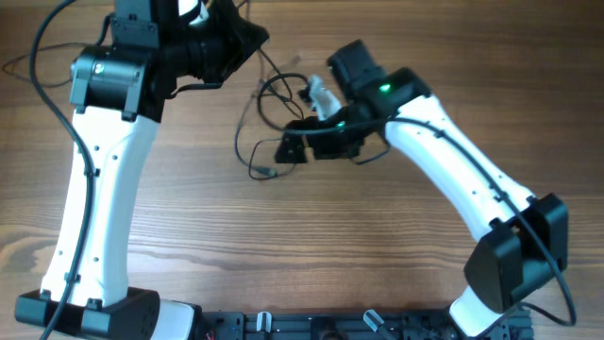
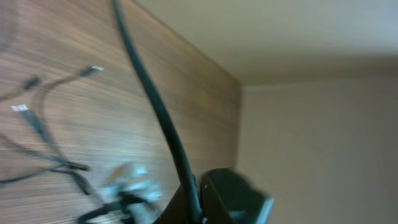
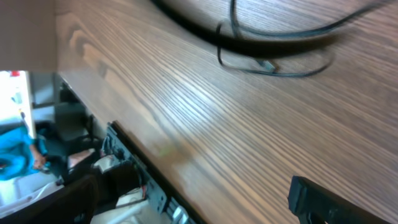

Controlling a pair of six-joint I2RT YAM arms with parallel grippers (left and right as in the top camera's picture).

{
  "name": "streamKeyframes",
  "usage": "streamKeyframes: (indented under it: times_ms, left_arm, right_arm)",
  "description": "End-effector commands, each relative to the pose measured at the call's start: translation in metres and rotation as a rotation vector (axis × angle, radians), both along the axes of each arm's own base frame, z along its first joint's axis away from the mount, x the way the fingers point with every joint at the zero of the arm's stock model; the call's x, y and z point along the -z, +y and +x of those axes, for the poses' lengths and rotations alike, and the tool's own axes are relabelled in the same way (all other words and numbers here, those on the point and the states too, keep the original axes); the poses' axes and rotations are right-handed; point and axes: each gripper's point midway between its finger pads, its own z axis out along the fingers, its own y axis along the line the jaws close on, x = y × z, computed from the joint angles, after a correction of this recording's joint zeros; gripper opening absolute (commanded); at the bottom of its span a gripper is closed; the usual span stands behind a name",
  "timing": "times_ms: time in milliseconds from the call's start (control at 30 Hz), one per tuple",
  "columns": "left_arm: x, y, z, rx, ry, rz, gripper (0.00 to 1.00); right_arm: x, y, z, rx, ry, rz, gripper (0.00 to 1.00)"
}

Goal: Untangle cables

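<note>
I will next move my left gripper back and down to the bare wood (image 1: 209, 186) beside the plug end, to let go of the cable, which will still lie partly across another cable's loops.
The cables (image 1: 272, 94) are thin dark wires looped on the wooden table between the two arms. One strand curls down to a small plug end (image 1: 267, 172). My left gripper (image 1: 249, 38) is at the top, shut on one cable (image 2: 163, 118) that runs up and away from its jaws. More strands with silvery tips (image 2: 93, 68) lie on the wood to the left. My right gripper (image 1: 307, 146) hovers over the tangle's lower right part, open wide with nothing between its fingers (image 3: 323, 202). A cable loop with a plug (image 3: 268, 64) lies ahead of it.
The wooden table (image 1: 311, 236) stretches wide below the tangle. The arm bases and a black rail (image 1: 311, 326) run along the front edge. The right arm's white link (image 1: 453, 161) crosses the right half. A blurred pale object (image 2: 127, 180) sits close to the left jaws.
</note>
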Motion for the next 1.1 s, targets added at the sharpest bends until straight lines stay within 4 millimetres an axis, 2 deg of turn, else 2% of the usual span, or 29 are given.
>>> streamKeyframes:
  times_ms: [0, 300, 367, 400, 467, 500, 600, 633, 700, 800, 867, 933, 1000, 1067]
  left_arm:
    - [-0.028, -0.017, -0.014, 0.073, -0.001, -0.140, 0.04]
    - [-0.059, 0.000, -0.030, 0.017, -0.039, -0.188, 0.04]
    - [-0.069, 0.003, -0.033, 0.004, -0.060, -0.207, 0.04]
    - [-0.078, 0.005, -0.034, 0.000, -0.089, -0.221, 0.04]
    - [-0.097, 0.010, -0.036, -0.019, -0.139, -0.254, 0.04]
    - [-0.106, 0.013, -0.037, -0.025, -0.165, -0.269, 0.04]
    - [-0.130, 0.020, -0.044, -0.036, -0.222, -0.317, 0.04]
    - [-0.135, 0.022, -0.046, -0.034, -0.233, -0.330, 0.04]
    - [-0.149, 0.028, -0.054, -0.029, -0.284, -0.339, 0.04]
    - [-0.154, 0.043, -0.056, -0.064, -0.315, -0.324, 0.04]
    - [-0.153, 0.059, -0.052, -0.109, -0.319, -0.313, 0.04]
    - [-0.153, 0.071, -0.049, -0.141, -0.320, -0.309, 0.04]
    - [-0.153, 0.078, -0.050, -0.149, -0.308, -0.325, 0.04]
    - [-0.154, 0.081, -0.051, -0.142, -0.305, -0.332, 0.04]
  right_arm:
    - [0.020, -0.005, 0.016, 0.188, -0.023, -0.167, 1.00]
    - [0.004, -0.005, 0.058, 0.279, -0.109, -0.059, 1.00]
    - [-0.002, -0.006, 0.070, 0.299, -0.132, -0.021, 0.96]
    - [-0.005, -0.006, 0.076, 0.321, -0.140, -0.007, 0.91]
    - [-0.012, -0.003, 0.090, 0.356, -0.170, 0.032, 0.70]
    - [-0.014, 0.000, 0.095, 0.361, -0.187, 0.051, 0.64]
    - [-0.010, 0.009, 0.106, 0.380, -0.206, 0.073, 0.54]
    - [-0.007, 0.011, 0.108, 0.381, -0.208, 0.071, 0.46]
    - [0.008, 0.010, 0.110, 0.384, -0.186, 0.044, 0.22]
    - [0.026, 0.004, 0.104, 0.386, -0.132, -0.006, 0.21]
    - [0.037, -0.010, 0.101, 0.416, -0.118, -0.080, 0.10]
    - [0.046, -0.026, 0.102, 0.455, -0.134, -0.173, 0.08]
    - [0.051, -0.037, 0.101, 0.473, -0.135, -0.226, 0.06]
    - [0.051, -0.037, 0.099, 0.461, -0.127, -0.222, 0.06]
